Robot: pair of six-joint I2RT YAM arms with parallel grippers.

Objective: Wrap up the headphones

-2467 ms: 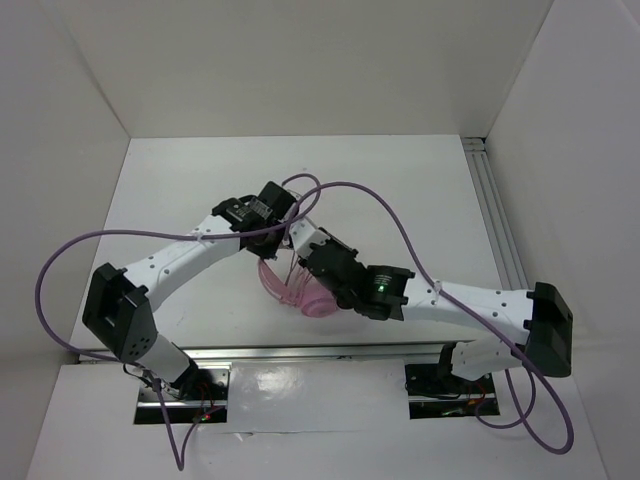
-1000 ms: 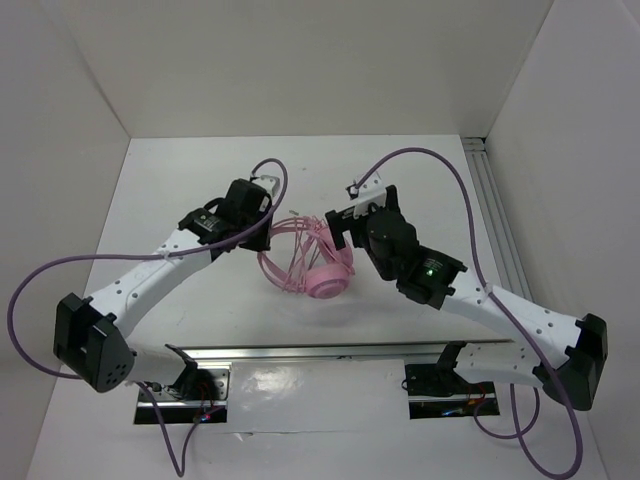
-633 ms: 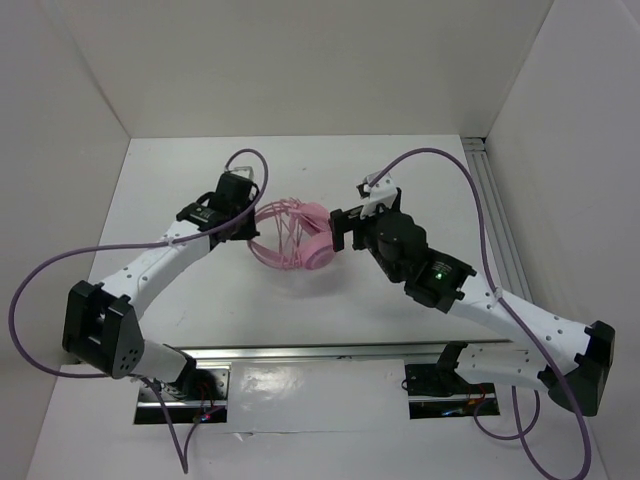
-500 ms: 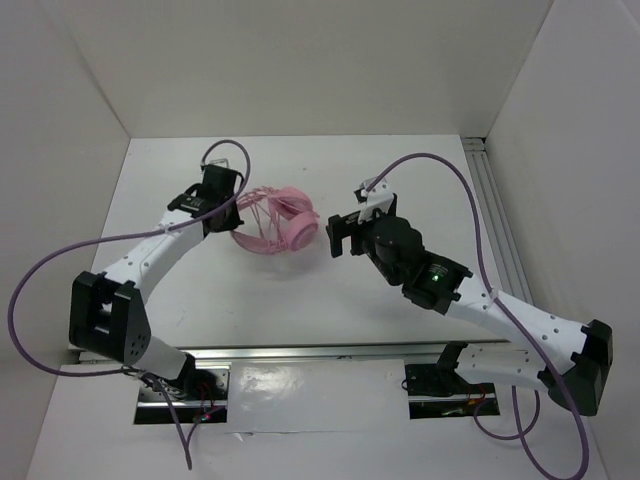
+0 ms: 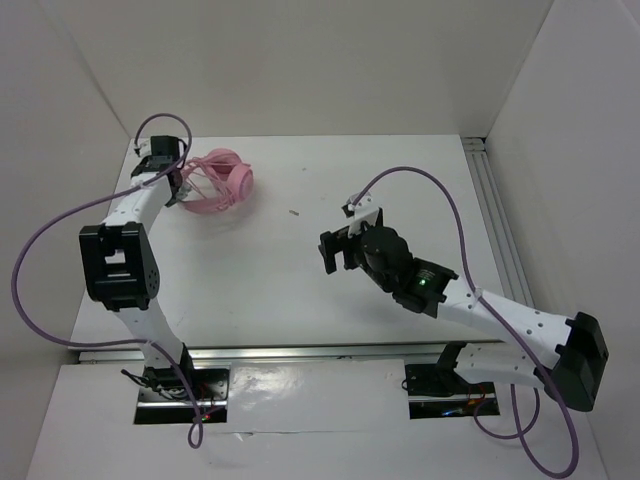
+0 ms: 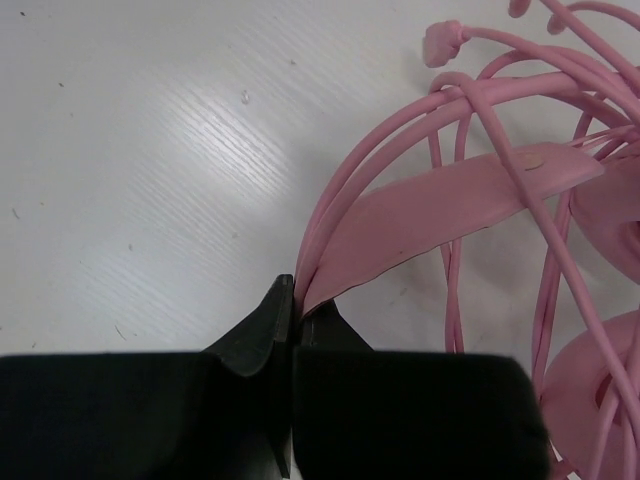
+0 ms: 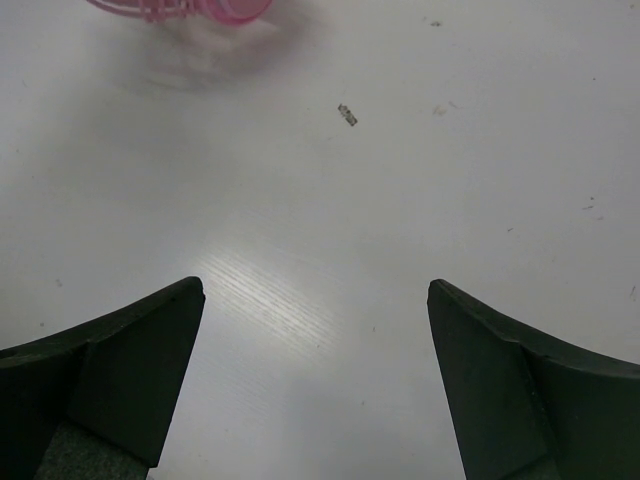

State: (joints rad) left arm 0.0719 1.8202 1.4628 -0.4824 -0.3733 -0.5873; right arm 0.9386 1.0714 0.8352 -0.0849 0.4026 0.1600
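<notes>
I will next move my left gripper down and bring the headband's near end down onto the white table to release it, because the headphones hang clear of their shadow.
The pink headphones hang just above the table's far left, with the thin pink cord looped over the flat headband and a plug at the top. My left gripper is shut on the near end of the headband together with some cord strands. Ear cups show at the right edge of the left wrist view. My right gripper hangs open over bare table near the middle, well apart from the headphones.
A small speck lies on the white table between the arms. A metal rail runs along the right side. White walls close in the left, back and right. Purple robot cables arc above both arms.
The left gripper has carried the headphones through the air from the table's middle to the far left. The right gripper has opened and stays near the middle.
</notes>
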